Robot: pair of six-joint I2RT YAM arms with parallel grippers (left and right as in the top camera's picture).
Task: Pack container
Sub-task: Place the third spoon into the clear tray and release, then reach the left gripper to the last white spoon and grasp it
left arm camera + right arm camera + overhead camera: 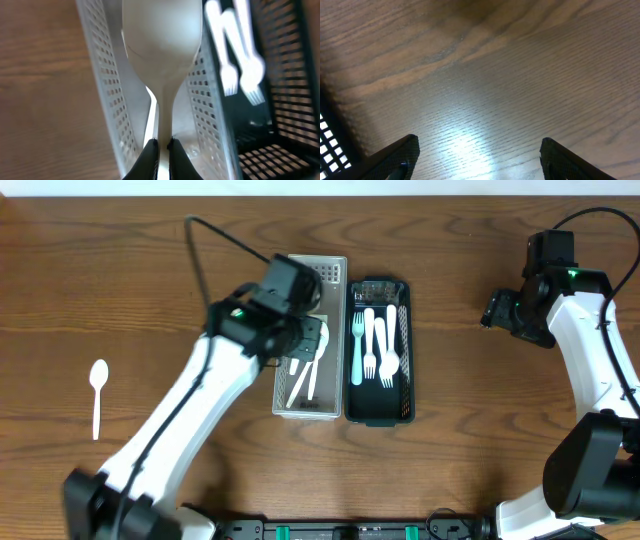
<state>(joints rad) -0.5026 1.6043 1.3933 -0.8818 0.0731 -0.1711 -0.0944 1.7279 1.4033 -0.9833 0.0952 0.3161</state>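
Observation:
The spoon in my left gripper comes down onto the white bin's other spoons next.
My left gripper (308, 340) is shut on a white plastic spoon (162, 55), pinching its handle and holding it over the white perforated bin (282, 402). That bin holds other white spoons (305, 380). Next to it on the right stands a black perforated bin (405, 405) with several white forks (378, 345). Another white spoon (98, 395) lies loose on the table at the far left. My right gripper (497, 310) is open and empty over bare wood, to the right of the black bin; its fingertips show in the right wrist view (477, 155).
The wooden table (120, 280) spreads around both bins. A black cable (225, 237) runs from the left arm toward the back. The black bin's corner (327, 135) shows at the left edge of the right wrist view.

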